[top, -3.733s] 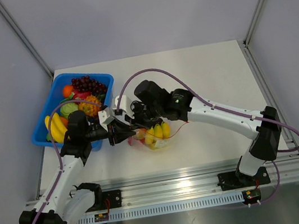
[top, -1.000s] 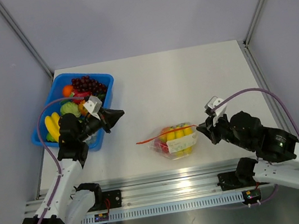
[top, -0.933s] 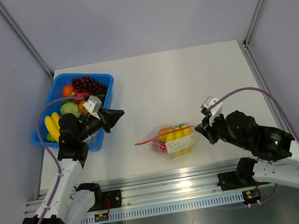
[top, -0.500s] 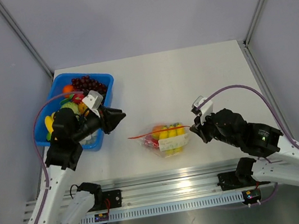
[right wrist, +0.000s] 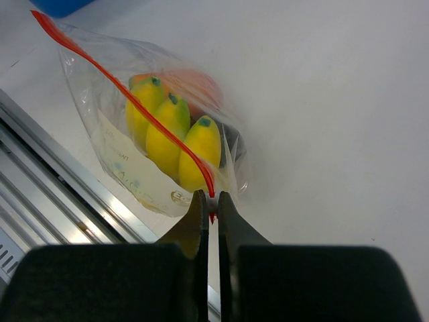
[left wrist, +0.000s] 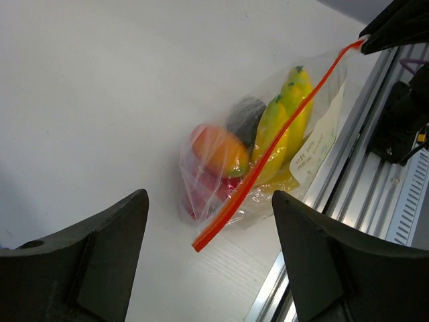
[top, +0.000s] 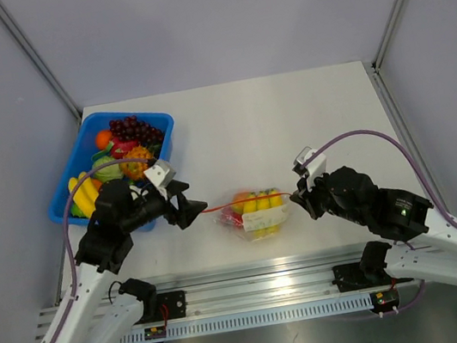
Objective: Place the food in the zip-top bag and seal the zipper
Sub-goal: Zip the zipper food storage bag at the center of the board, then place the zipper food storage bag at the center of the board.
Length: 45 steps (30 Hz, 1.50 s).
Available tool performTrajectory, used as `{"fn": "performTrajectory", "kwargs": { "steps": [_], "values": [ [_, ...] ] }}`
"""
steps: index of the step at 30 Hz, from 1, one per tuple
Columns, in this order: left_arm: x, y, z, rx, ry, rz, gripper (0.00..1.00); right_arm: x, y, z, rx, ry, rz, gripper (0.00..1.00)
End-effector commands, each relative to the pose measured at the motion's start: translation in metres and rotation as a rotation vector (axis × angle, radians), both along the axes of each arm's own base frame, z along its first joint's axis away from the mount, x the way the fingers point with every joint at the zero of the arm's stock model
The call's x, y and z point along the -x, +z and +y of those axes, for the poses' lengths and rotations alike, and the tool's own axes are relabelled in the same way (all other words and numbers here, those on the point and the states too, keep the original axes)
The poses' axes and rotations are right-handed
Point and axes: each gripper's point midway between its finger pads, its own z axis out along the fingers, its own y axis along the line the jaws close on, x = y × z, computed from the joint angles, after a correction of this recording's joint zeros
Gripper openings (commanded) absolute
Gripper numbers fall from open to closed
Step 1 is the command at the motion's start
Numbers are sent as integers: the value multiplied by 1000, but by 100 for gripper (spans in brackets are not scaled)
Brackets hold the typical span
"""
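Observation:
I need to carry the zipper end outward over the white table with my right gripper next, tilting it, and then let go, because the bag (top: pixel 254 217) is close to the near bar.
The clear zip-top bag (top: pixel 254 217) lies on the white table near the front rail, and the food (top: pixel 257 206) sits inside it: yellow pieces (right wrist: pixel 173 132), an orange one (left wrist: pixel 219 150) and a red one (left wrist: pixel 201 196). Its red-orange zipper (top: pixel 242 203) stretches level across the mouth. My right gripper (right wrist: pixel 209 205) is shut on the zipper's right end (right wrist: pixel 212 194). My left gripper (top: pixel 189 206) stands open just left of the bag. The zipper's free left end (left wrist: pixel 199 245) hangs between the wide-apart fingers (left wrist: pixel 107 255) and touches neither.
A blue tray (top: pixel 134 113) with grapes, bananas and other toy fruit stands at the back left, behind my left arm. The aluminium rail (top: pixel 264 288) runs along the table's near edge, close to the bag.
My left gripper has opened wide and risen slightly, close to the zipper's left end. The right gripper, still shut on the zipper's right end, moved slightly to the left.

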Motion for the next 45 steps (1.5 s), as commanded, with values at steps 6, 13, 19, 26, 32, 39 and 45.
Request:
{"fn": "performTrajectory", "kwargs": {
  "steps": [6, 13, 19, 26, 32, 39, 45],
  "values": [
    [-4, -30, -33, -120, -133, 7, 77, -4, 18, 7, -62, -5, -21, 2],
    [-5, -46, -50, -179, -193, 24, 73, -6, 18, 10, -59, -4, -22, 2],
    [-23, -53, -62, -202, -194, 50, 24, -16, 24, 7, -53, -50, -52, 1],
    [-55, -25, -82, -160, -164, -1, 0, -54, 52, 0, 36, -193, -159, 0],
    [-103, 20, -113, -100, -131, -64, 0, -121, 105, -43, 90, -393, -293, 0],
    [-161, 73, -172, 38, -125, -94, 0, -166, 158, -98, 145, -581, -416, 0],
    [-171, 67, -191, 55, -104, -56, 99, -142, 112, -97, 122, -535, -316, 46]
  ]
}}
